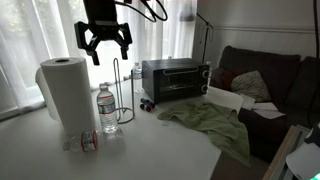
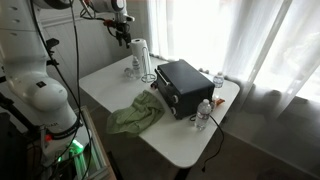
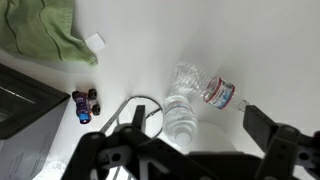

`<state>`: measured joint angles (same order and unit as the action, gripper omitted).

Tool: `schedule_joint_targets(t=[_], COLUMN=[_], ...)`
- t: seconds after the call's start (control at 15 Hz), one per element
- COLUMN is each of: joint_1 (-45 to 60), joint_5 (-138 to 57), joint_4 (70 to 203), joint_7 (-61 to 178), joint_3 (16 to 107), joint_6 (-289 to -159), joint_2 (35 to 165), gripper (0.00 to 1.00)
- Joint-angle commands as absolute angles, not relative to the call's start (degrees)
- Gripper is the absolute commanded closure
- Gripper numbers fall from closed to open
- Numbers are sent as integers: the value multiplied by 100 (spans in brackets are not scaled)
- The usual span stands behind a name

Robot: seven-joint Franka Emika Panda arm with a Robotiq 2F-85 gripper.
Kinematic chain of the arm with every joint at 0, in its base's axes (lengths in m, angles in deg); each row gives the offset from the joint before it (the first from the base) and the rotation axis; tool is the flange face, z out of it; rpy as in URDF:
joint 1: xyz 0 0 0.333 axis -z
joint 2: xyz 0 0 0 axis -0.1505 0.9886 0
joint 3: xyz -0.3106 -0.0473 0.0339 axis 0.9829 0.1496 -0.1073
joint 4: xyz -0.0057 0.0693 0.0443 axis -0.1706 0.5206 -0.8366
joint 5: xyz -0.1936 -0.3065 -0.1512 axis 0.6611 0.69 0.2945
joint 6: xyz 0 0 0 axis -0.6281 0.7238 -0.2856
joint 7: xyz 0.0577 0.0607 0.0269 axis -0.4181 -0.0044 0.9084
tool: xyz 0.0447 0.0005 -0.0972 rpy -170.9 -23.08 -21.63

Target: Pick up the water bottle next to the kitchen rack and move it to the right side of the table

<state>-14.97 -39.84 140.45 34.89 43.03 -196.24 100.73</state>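
Note:
I should lower my open gripper next until its fingers are on both sides of the water bottle's white cap (image 1: 104, 87) (image 3: 182, 136), and then close it. The cap is well below the gripper.
The water bottle (image 1: 107, 108) stands upright on the table (image 1: 170, 145), clear with a white cap and pale label, between the paper towel roll (image 1: 64, 90) and the thin metal wire kitchen rack (image 1: 123, 93). It also shows in an exterior view (image 2: 134, 69) and from above in the wrist view (image 3: 180, 116), beside the rack's ring base (image 3: 133, 108). My gripper (image 1: 105, 40) hangs open and empty well above the bottle and the roll. It also shows in an exterior view (image 2: 122, 31) and in the wrist view (image 3: 195, 135).
A second clear bottle with a red band (image 3: 208, 90) lies on its side by the roll. A black toaster oven (image 1: 175, 77), a green cloth (image 1: 210, 122), a small toy car (image 3: 83, 104) and two more bottles (image 2: 204, 113) are on the table. A brown sofa (image 1: 265, 80) stands beyond it.

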Motion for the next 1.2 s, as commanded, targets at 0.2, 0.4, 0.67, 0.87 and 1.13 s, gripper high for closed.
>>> schedule_joint_targets(t=[0.2,0.4,0.67,0.87,1.13], joint_1=[-1567,-1608,-1644,-1665,-1697], joint_5=[-3695,-3584,-3439,-3371,-3306], joint_4=[14727,14837,14821,14701,14536], joint_7=[3153,2985,2785,2779,2806], joint_3=[4483,4577,4657,4684,4734], joint_6=[-20921,-21281,-21625,-21726,-21760], joint_2=[10281,10361,10470,10589,10739], gripper=[0,0,0,0,0])
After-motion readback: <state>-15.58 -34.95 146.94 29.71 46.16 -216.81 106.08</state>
